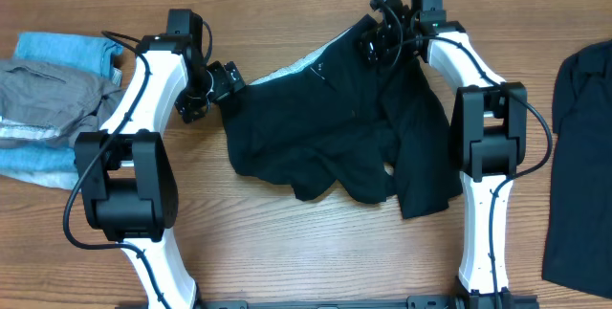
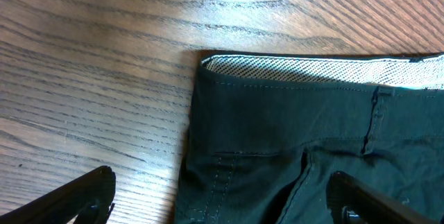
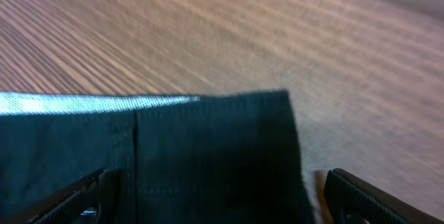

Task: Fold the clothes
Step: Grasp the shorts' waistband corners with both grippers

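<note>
My right gripper is a little above the side edge by the black shorts' waistband (image 1: 374, 30) (image 3: 265, 161) corner, so it should settle a little lower onto that edge and close.
The black shorts (image 1: 325, 127) lie spread on the wooden table, with the whitish waistband lining (image 1: 296, 68) showing along the top edge. My left gripper (image 1: 229, 81) is open at the shorts' left waistband corner. In the left wrist view its fingers (image 2: 222, 200) straddle the black fabric (image 2: 291, 127) below the lining (image 2: 312, 71). My right gripper (image 1: 375, 41) is open at the upper right waistband corner. In the right wrist view its fingers (image 3: 222, 200) straddle that corner (image 3: 208, 148), and a strip of lining (image 3: 69, 102) shows at the left.
A pile of grey and light blue clothes (image 1: 48, 99) lies at the table's left edge. Another black garment (image 1: 579, 156) lies along the right edge. Bare wood shows around the shorts (image 1: 287, 242).
</note>
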Tool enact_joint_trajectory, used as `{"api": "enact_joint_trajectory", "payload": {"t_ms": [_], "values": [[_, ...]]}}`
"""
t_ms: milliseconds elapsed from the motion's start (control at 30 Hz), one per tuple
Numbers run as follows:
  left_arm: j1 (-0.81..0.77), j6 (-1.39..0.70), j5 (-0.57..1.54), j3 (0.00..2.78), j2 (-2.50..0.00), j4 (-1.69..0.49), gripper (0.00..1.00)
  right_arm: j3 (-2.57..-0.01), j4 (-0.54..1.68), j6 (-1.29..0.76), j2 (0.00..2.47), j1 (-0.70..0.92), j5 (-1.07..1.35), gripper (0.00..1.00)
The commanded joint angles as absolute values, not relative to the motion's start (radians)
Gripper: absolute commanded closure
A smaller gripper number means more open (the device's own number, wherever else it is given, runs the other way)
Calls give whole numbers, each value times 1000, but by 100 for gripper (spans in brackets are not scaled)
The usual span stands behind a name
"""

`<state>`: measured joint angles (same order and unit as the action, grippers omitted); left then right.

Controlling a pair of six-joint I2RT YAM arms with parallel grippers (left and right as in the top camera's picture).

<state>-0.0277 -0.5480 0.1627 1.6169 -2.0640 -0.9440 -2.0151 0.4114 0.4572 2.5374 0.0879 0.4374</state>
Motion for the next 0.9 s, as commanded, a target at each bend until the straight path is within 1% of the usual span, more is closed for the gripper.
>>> {"api": "enact_joint_trajectory", "payload": {"t_ms": [0,33,67,133,200,233,300,333,467,600,667,767,833,867], "values": [[-33,-558,149,1638,-2083,-938,0,-2022,407,499,2551,96,451,0],[-34,-558,149,1638,-2087,-937,0,-2022,406,499,2551,97,455,17],[-33,-558,146,1638,-2092,-937,0,-2022,406,499,2552,97,470,38],[-34,-563,146,1638,-2106,-933,0,-2022,407,498,2553,98,490,71],[-34,-566,146,1638,-2110,-933,0,-2022,408,498,2553,98,487,91],[-33,-565,146,1638,-2110,-931,1,-2022,405,498,2553,98,486,96],[-33,-565,146,1637,-2110,-930,6,-2022,406,498,2553,97,484,96],[-34,-566,146,1637,-2110,-930,7,-2022,408,498,2553,97,484,96],[-39,-566,150,1626,-2116,-929,7,-2022,408,498,2553,97,484,96],[-60,-588,149,1559,-2121,-850,7,-2022,413,498,2553,97,484,96],[-60,-591,149,1556,-2121,-846,14,-2022,414,497,2553,97,484,96],[-60,-592,146,1523,-2121,-813,16,-2022,421,494,2553,97,484,96],[-60,-592,149,1481,-2121,-764,22,-2022,424,494,2553,97,484,96],[-60,-592,149,1474,-2121,-749,33,-2022,424,494,2553,97,484,96]]}}
